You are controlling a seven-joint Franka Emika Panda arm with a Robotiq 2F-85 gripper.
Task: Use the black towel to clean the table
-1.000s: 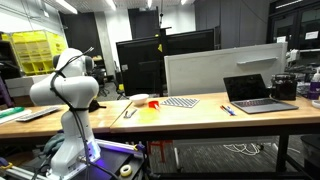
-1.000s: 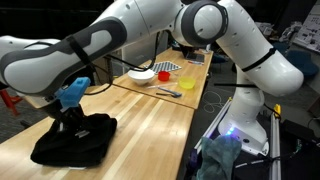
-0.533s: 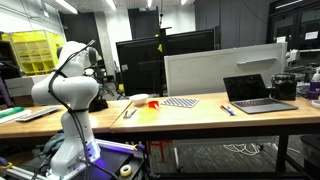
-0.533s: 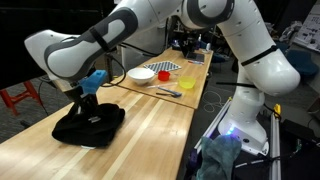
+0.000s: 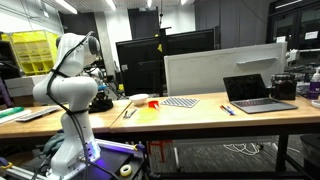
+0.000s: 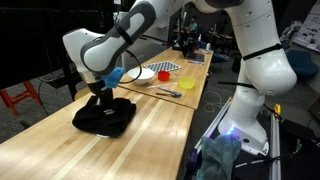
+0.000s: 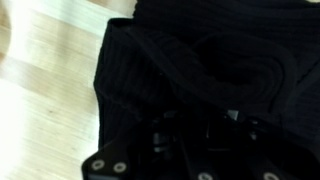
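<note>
The table's bare wood nearer my base is clear for wiping, so my gripper should next slide the black towel (image 6: 106, 116) back there and release it.
The black towel (image 6: 106, 116) lies bunched on the light wooden table (image 6: 152, 132), left of its middle strip. My gripper (image 6: 100, 97) comes down on the towel from above and is shut on its cloth. In the wrist view the black towel (image 7: 200, 60) fills most of the picture, and the dark fingers of my gripper (image 7: 192, 133) sink into its folds, with bare table (image 7: 40, 80) at the left. In an exterior view the towel (image 5: 102, 103) shows as a dark lump beside the arm, on the table (image 5: 200, 113).
Further along the table stand a white bowl (image 6: 142, 74) and a checkered mat (image 6: 168, 67), with a yellow item (image 6: 172, 94) and a pen near the edge. An open laptop (image 5: 258, 92) sits towards one end. A white partition (image 5: 225, 70) stands behind.
The arm has slid the towel along the tabletop towards the white bowl, the gripper staying shut on it throughout.
</note>
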